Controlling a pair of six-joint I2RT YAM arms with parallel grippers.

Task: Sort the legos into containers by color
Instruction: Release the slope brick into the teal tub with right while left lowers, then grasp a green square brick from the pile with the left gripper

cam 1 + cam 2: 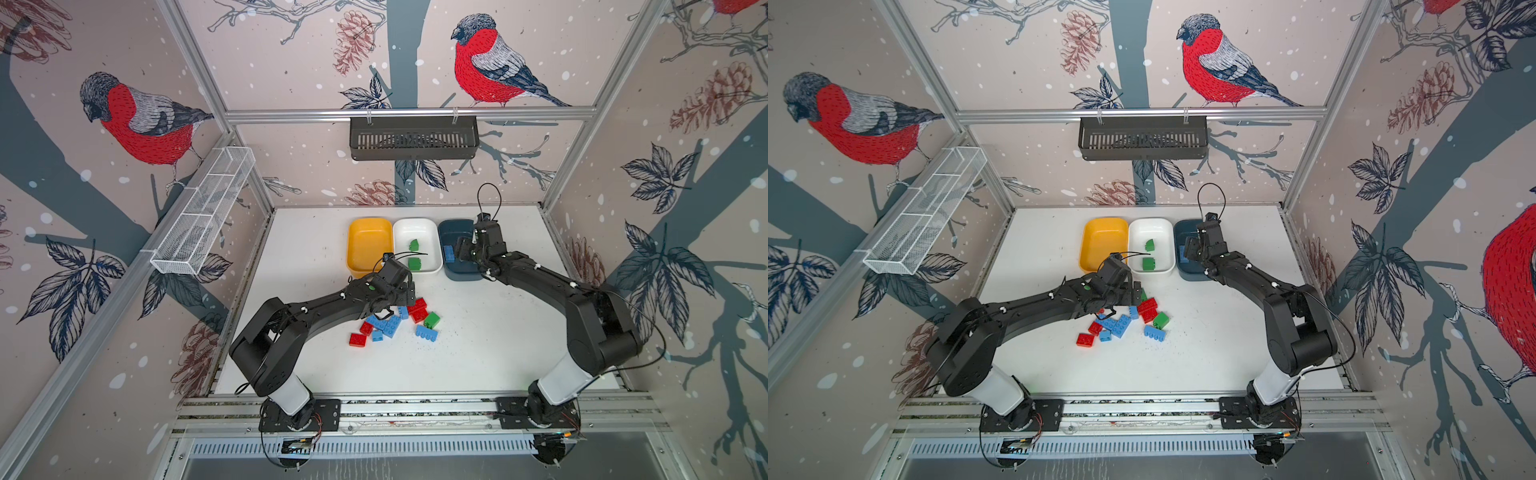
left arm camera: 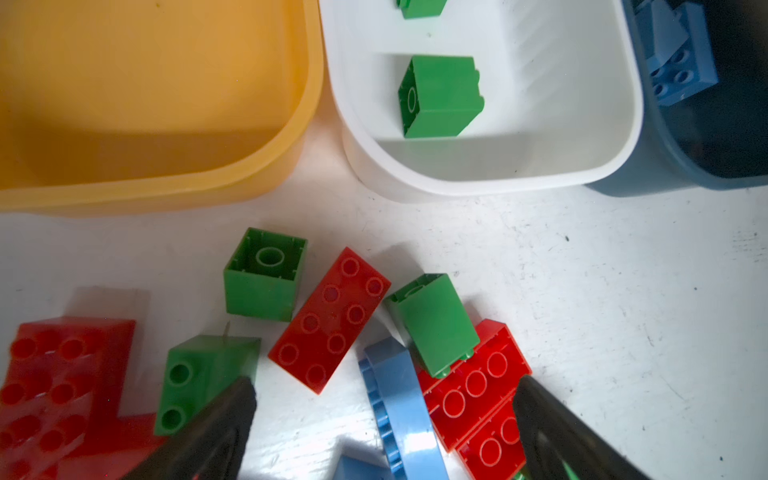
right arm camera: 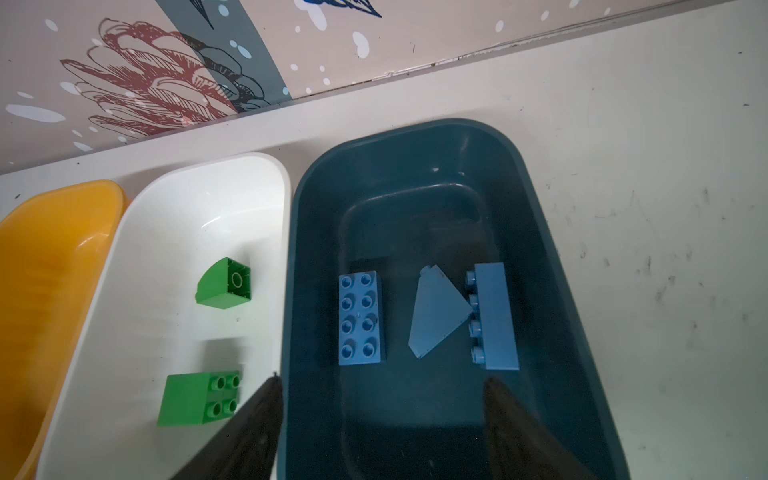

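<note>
The white tub holds green, so my left gripper should next lower its open fingers around the green brick leaning on the red brick below it.
Three containers stand in a row at the back: a bare yellow-orange tub, a white tub holding two green legos, and a teal tub holding three light blue legos. The loose pile of red, green and blue legos lies mid-table. My left gripper hangs open low over the pile, with a blue studded brick and a red brick between its fingers, none gripped. My right gripper is open and empty above the teal tub's near end.
A black slotted basket hangs on the back wall and a white wire-mesh basket on the left wall. Patterned walls close in the white table on three sides. The left arm's elbow reaches over the table's left part.
</note>
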